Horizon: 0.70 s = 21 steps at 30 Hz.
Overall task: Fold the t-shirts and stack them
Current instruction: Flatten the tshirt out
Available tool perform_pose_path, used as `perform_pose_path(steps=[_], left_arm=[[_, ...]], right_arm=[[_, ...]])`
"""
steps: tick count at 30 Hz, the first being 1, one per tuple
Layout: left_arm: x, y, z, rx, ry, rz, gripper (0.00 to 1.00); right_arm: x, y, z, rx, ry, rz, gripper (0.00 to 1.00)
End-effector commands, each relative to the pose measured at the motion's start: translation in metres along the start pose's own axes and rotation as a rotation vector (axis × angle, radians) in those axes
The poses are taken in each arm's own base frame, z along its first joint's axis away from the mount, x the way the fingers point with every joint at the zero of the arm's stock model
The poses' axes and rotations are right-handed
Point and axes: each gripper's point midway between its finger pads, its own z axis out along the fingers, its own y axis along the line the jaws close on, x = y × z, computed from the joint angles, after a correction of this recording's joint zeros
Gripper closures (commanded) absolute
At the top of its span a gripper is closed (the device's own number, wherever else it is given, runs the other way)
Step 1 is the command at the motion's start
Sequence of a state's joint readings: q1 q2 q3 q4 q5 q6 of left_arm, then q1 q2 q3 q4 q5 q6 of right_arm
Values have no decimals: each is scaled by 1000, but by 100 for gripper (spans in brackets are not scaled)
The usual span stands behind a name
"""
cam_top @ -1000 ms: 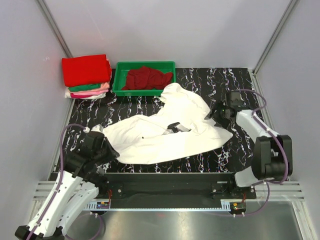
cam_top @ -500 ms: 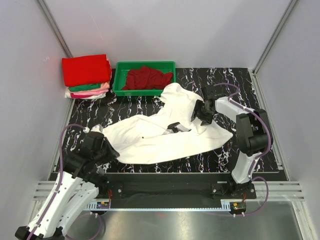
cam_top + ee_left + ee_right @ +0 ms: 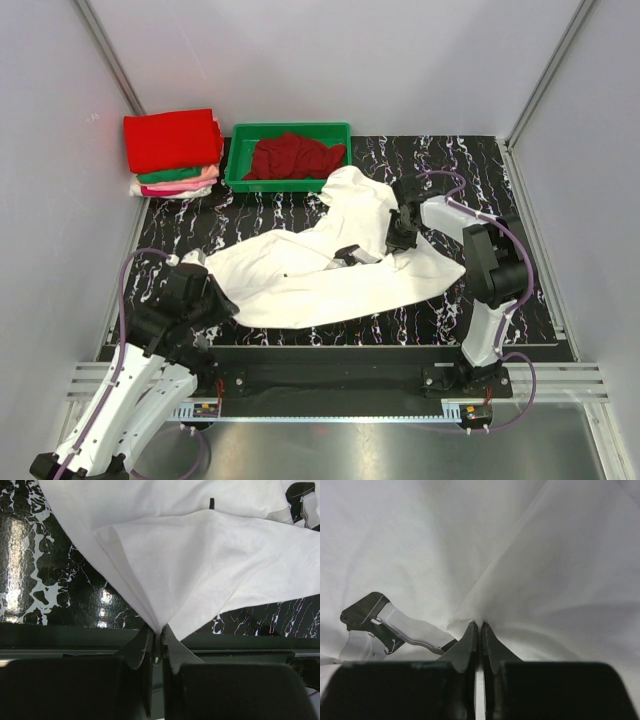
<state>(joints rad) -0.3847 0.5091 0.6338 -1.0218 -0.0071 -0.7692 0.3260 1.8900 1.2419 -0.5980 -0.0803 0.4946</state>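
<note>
Next, my left gripper lifts its pinched corner high above the table, only slightly outward, and releases the cloth up there, because the white t-shirt [image 3: 330, 260] lies rumpled.
A white t-shirt [image 3: 330, 260] with a grey-black print [image 3: 352, 255] lies spread and rumpled across the dark marbled table [image 3: 470, 170]. My left gripper [image 3: 212, 300] is shut on the shirt's near-left corner, and the cloth [image 3: 200, 560] fans out from the pinch [image 3: 158, 628]. My right gripper [image 3: 398, 238] is shut on a fold of the white t-shirt [image 3: 520, 545] near its middle right, beside the print [image 3: 375, 617]. Folded t-shirts [image 3: 172, 150] are stacked at the back left, a red one on top.
A green plastic tray [image 3: 240, 172] at the back holds crumpled dark red cloth [image 3: 292, 156]. Grey walls with metal posts close in the table on three sides. A metal rail [image 3: 330, 385] runs along the near edge by the arm bases.
My right arm swung left from the table's right side onto the shirt, and its gripper closed on a fold of cloth. The left arm has stayed put.
</note>
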Motion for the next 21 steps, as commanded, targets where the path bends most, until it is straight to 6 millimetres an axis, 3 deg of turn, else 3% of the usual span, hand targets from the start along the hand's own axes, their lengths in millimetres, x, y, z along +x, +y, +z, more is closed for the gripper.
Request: perform_pose_path(steps=[1, 3, 6, 9, 10, 12, 15, 16, 18, 19, 21], left_arm=[[-8, -9, -2, 39, -39, -4, 91], [-8, -9, -3, 40, -38, -3, 92], [-11, -11, -8, 50, -49, 5, 94], [-23, -27, -25, 108, -78, 29, 100], [-27, -32, -32, 126, -91, 37, 100], [-37, -40, -46, 156, -127, 61, 100], [-64, -64, -89, 235, -229, 95, 100], [-70, -71, -100, 265, -249, 107, 100], [-81, -83, -119, 310, -292, 148, 100], [-91, -97, -145, 377, -344, 169, 100], [-100, -115, -172, 470, -405, 225, 100]], right_arm=[[-16, 2, -21, 16, -75, -26, 98], [-17, -1, -30, 28, -89, -31, 100], [-24, -5, -59, 55, -151, -34, 100], [-35, -7, -108, 61, -261, -27, 100], [-40, -4, -139, 36, -334, -16, 100], [-46, -9, -180, 47, -427, 5, 100], [-48, -17, -277, -1, -658, 59, 100], [-47, -21, -299, -9, -708, 76, 100], [-38, -34, -361, -32, -849, 125, 100], [-33, -39, -380, -45, -893, 148, 100], [-15, -54, -441, -95, -1039, 198, 100]])
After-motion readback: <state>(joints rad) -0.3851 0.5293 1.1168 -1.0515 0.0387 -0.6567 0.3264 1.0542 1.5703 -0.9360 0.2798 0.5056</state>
